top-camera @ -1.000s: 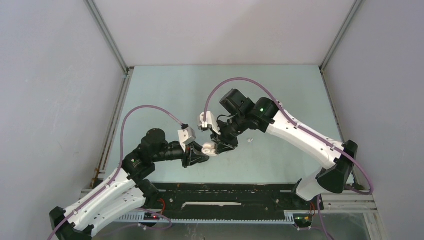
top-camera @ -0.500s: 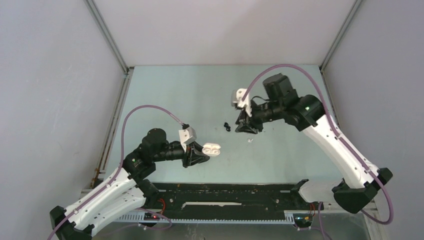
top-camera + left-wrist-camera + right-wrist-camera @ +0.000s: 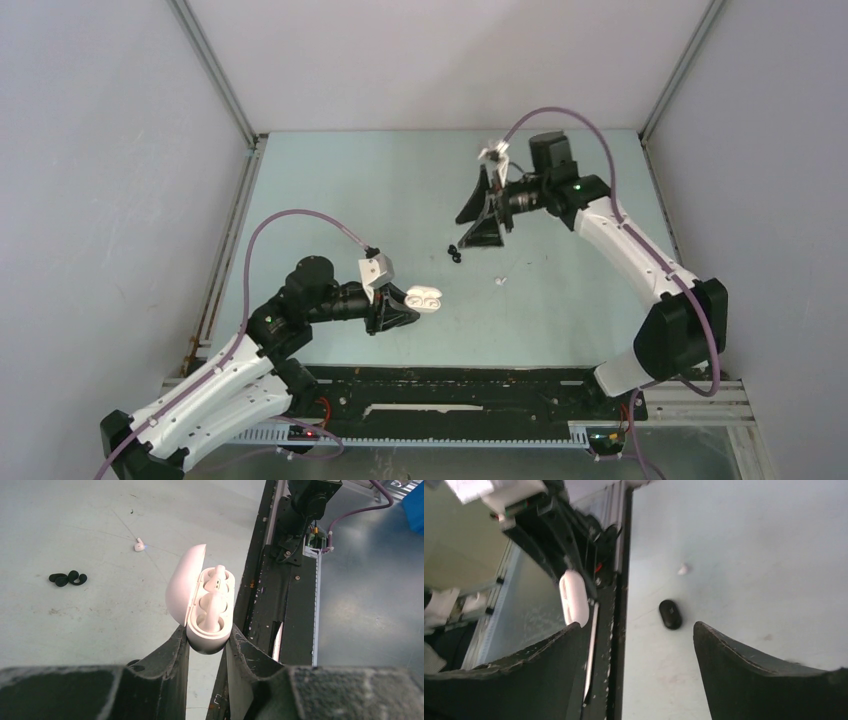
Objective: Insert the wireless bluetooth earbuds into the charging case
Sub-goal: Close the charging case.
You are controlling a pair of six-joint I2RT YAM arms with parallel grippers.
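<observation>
The charging case point(image 3: 210, 611) has earbuds filling its wells, so my left gripper will move outward, then down onto the bare tabletop point(image 3: 45, 632) beside the black pair, and release it there.
My left gripper point(image 3: 207, 641) is shut on the lower end of the white charging case point(image 3: 210, 611), held well above the table's near side point(image 3: 424, 299). Its lid point(image 3: 184, 587) stands open. Two white earbuds sit in its wells, one at the top point(image 3: 216, 578) and one lower point(image 3: 212, 612). A loose white earbud point(image 3: 500, 281) point(image 3: 139, 545) lies on the table. A black pair of earbuds point(image 3: 454, 253) point(image 3: 67, 578) point(image 3: 670, 614) lies nearby. My right gripper point(image 3: 478, 222) point(image 3: 638, 630) hovers open and empty behind the black pair.
A black rail point(image 3: 470, 378) with cables runs along the near table edge, right beside the held case point(image 3: 280, 580). Grey walls and metal posts point(image 3: 215, 90) close in the pale green table point(image 3: 340, 190) on three sides.
My right gripper has pulled away from the case, up and back to the right, and its jaws have spread wide. The black earbuds now show on the table. The left arm has held still.
</observation>
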